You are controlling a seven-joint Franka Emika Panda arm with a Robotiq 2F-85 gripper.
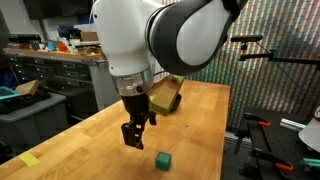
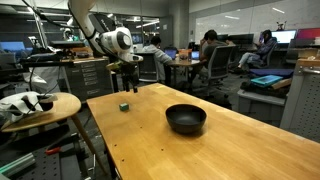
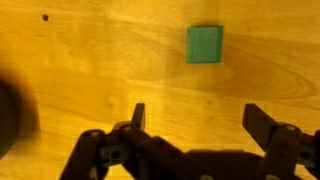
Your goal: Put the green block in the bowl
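The green block [image 1: 162, 159] [image 3: 204, 44] is below the robot's gripper and closer to the robot's base than its open fingers, so the gripper will next move back over toward the block, then lower until the fingertips are on both sides of it.
The green block [image 1: 162, 159] is a small cube on the wooden table; it also shows in an exterior view [image 2: 123, 105] and near the top of the wrist view [image 3: 205, 44]. My gripper [image 1: 132, 142] hangs open and empty just above the table, a short way from the block, which lies closer to my base than the open fingers [image 3: 198, 118] and outside them. It also shows in an exterior view [image 2: 126, 88]. The black bowl [image 2: 186, 119] sits further along the table, well away from the block and gripper. A dark blur at the left edge of the wrist view [image 3: 8, 115] may be the bowl.
A cardboard-coloured box-like part shows by the arm's wrist. A small yellow piece [image 1: 30, 159] lies near a table edge. A round side table with a white object [image 2: 30, 103] stands beside the table. Workbenches and seated people are in the background.
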